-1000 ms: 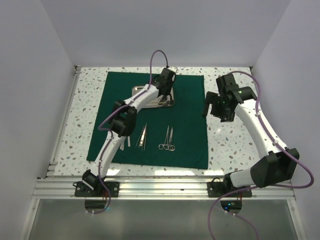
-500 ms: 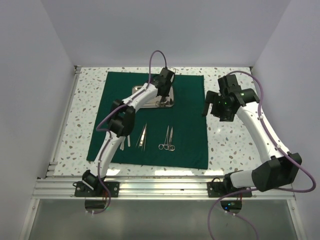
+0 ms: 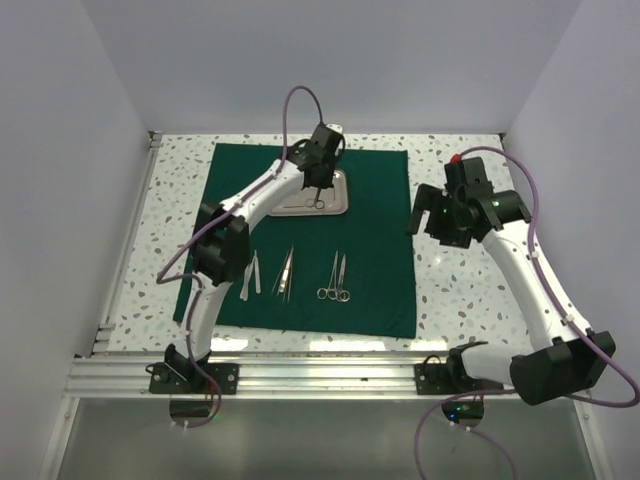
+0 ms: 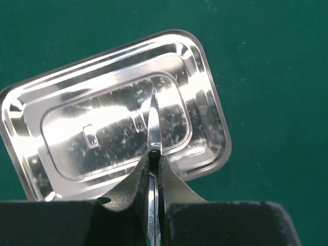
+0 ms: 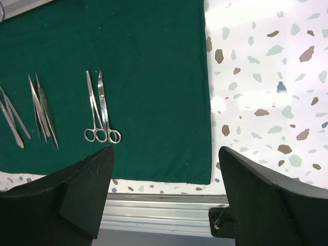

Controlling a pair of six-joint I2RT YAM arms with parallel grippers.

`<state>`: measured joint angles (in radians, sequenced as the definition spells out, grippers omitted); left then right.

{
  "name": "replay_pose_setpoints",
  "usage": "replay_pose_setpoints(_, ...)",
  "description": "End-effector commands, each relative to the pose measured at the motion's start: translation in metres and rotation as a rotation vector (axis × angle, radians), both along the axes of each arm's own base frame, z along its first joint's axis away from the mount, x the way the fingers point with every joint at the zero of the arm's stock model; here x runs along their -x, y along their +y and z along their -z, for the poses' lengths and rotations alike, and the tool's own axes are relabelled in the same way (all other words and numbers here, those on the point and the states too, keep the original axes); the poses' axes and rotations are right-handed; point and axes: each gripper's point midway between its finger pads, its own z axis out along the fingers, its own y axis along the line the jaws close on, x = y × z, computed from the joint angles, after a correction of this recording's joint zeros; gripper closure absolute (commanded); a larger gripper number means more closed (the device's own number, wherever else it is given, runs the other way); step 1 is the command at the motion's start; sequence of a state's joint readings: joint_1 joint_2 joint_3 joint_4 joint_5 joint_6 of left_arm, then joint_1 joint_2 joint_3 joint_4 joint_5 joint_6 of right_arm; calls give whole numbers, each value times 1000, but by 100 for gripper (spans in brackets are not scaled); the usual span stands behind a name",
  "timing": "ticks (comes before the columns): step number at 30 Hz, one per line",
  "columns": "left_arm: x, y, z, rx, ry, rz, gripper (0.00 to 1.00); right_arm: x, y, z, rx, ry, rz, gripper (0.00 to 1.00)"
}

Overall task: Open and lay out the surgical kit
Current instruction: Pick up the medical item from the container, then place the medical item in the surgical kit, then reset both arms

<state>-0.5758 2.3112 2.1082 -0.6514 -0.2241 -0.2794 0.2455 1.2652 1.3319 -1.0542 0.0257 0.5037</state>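
I will next move my left gripper back from the tray (image 3: 335,205), lower it over bare cloth (image 3: 356,281) that is open beside the ring-handled scissors, and let go of the silver scissors.
The dark green cloth (image 3: 375,250) lies spread flat on the table. The shiny steel tray (image 3: 335,205) sits on its far part and fills the left wrist view (image 4: 66,138). My left gripper (image 3: 317,186) is shut on a pair of thin silver scissors (image 4: 152,128) and holds them above the tray, blades pointing away from the wrist (image 4: 152,165). Two pairs of tweezers (image 3: 285,272) and ring-handled scissors (image 3: 335,280) lie in a row on the cloth's near part. My right gripper (image 3: 430,218) hovers open and empty over the cloth's right edge (image 5: 165,151).
Speckled table (image 3: 460,290) shows bare to the right of the cloth. An aluminium rail (image 3: 320,370) runs along the near edge. White walls close in the left, right and back. The laid-out instruments also show in the right wrist view (image 5: 100,115).
My left gripper has risen from the tray and drawn back toward the far side with the scissors in it. My left arm has swung left, uncovering more tweezers. My right arm has shifted slightly.
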Motion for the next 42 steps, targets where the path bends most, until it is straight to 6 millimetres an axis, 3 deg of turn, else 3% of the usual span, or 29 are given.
replay_pose_setpoints(1,35,-15,-45,60,-32,-24,100,4,7,-12,-62,-54,-6,13)
replay_pose_setpoints(3,52,-20,-45,52,-27,-26,100,8,6,-16,-71,-72,-4,13)
replay_pose_setpoints(4,72,-27,-42,50,-9,-14,100,11,6,-14,-74,-68,-3,13)
replay_pose_setpoints(8,120,-41,-27,52,40,-14,100,25,6,-13,-97,-70,-6,13)
replay_pose_setpoints(9,134,-39,-15,53,71,-33,100,29,6,-13,-100,-69,-5,13)
replay_pose_setpoints(13,176,-47,-9,78,103,-37,100,48,4,-12,-118,-74,-6,13)
replay_pose_setpoints(19,212,-55,9,78,120,-56,100,74,0,-13,-129,-66,-13,13)
replay_pose_setpoints(25,230,-65,25,72,138,-72,100,101,-9,-22,-108,-78,-35,13)
replay_pose_setpoints(26,232,-66,26,70,140,-79,93,104,-10,-23,-105,-82,-36,13)
replay_pose_setpoints(27,233,-67,25,74,134,-89,74,110,-12,-24,-102,-85,-43,13)
replay_pose_setpoints(30,238,-71,14,81,110,-96,53,120,-14,-26,-102,-94,-50,12)
replay_pose_setpoints(32,240,-68,6,75,103,-104,48,123,-14,-28,-107,-104,-54,12)
replay_pose_setpoints(33,238,-68,-5,91,85,-114,34,125,-14,-30,-110,-111,-55,12)
replay_pose_setpoints(35,238,-64,-15,96,74,-119,26,127,-14,-31,-112,-120,-61,11)
replay_pose_setpoints(36,238,-63,-30,114,52,-120,20,128,-14,-33,-113,-130,-64,10)
replay_pose_setpoints(38,239,-54,-43,110,35,-121,18,128,-15,-37,-118,-155,-66,9)
replay_pose_setpoints(42,241,-20,-96,106,-76,-113,16,125,-9,-58,-152,-244,-88,6)
